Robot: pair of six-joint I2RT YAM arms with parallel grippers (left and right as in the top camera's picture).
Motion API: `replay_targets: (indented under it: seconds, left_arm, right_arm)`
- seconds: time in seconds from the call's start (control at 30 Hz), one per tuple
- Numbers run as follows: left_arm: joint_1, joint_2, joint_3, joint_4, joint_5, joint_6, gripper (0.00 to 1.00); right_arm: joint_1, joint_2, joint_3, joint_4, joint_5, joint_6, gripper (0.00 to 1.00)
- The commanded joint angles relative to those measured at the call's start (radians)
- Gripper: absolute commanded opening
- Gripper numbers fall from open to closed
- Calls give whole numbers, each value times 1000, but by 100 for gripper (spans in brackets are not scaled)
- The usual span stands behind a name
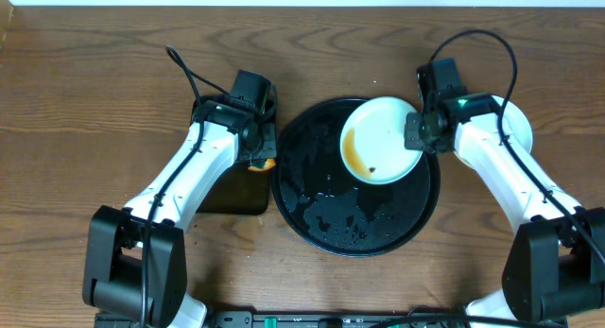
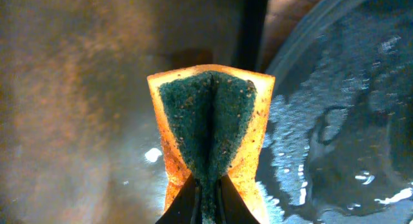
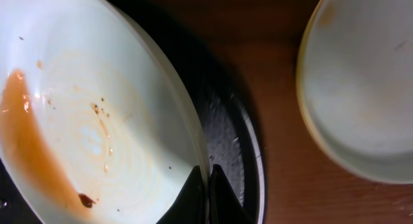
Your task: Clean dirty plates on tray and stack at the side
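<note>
The plate in my right gripper hangs off-center, so I must next lower it back and left in the overhead view and release it on the black tray's middle [image 1: 354, 184].
A pale blue-white plate [image 1: 386, 129] with a brown sauce streak along its left side sits tilted over the upper right of the black tray [image 1: 321, 210]. My right gripper [image 1: 423, 129] is shut on its right rim. In the right wrist view the fingertips [image 3: 208, 179] pinch the plate [image 3: 97, 101] edge above the tray [image 3: 242, 153] rim. My left gripper [image 1: 259, 150] hovers at the tray's left edge, shut on a folded orange and green sponge [image 2: 210, 130]. Its fingers [image 2: 190, 201] squeeze the sponge at the base.
A pale plate [image 3: 361, 82] with a yellowish edge rests on the wooden table right of the tray, partly under my right arm [image 1: 517, 129]. A dark rectangular tray [image 1: 232, 191] lies left of the black tray. The tray [image 2: 342, 121] surface is wet.
</note>
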Motion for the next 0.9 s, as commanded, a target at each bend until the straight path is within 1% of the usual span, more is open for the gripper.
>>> replay_targets:
  seconds: [0.0,0.1,0.17,0.23,0.33,0.43,0.53,0.67,0.87]
  left_arm:
    - [-4,-10,-5,38,135,29,7]
    - [-12,-10,-5,77,248,32,7]
    - [-29,-10,-5,105,298,32,7]
    - [-58,-10,-5,129,323,32,7]
    - [-111,-9,-5,146,322,30,7]
    - [-166,-5,-5,158,293,-23,7]
    - [-232,1,-6,178,188,-111,7]
    - [-304,22,-6,242,163,-154,7]
    - [-362,62,-6,290,124,-244,8]
  right_arm:
    - [1,-11,-80,33,-64,100,1]
    - [6,-11,-137,75,-109,129,1]
    - [13,-11,-172,112,-139,138,1]
    - [26,-11,-208,157,-154,144,1]
    - [45,-11,-246,187,-148,182,1]
    - [49,-11,-266,207,-149,216,1]
    - [60,-11,-272,212,-149,216,1]
    - [73,-11,-272,216,-149,216,1]
    - [73,-11,-272,215,-149,216,1]
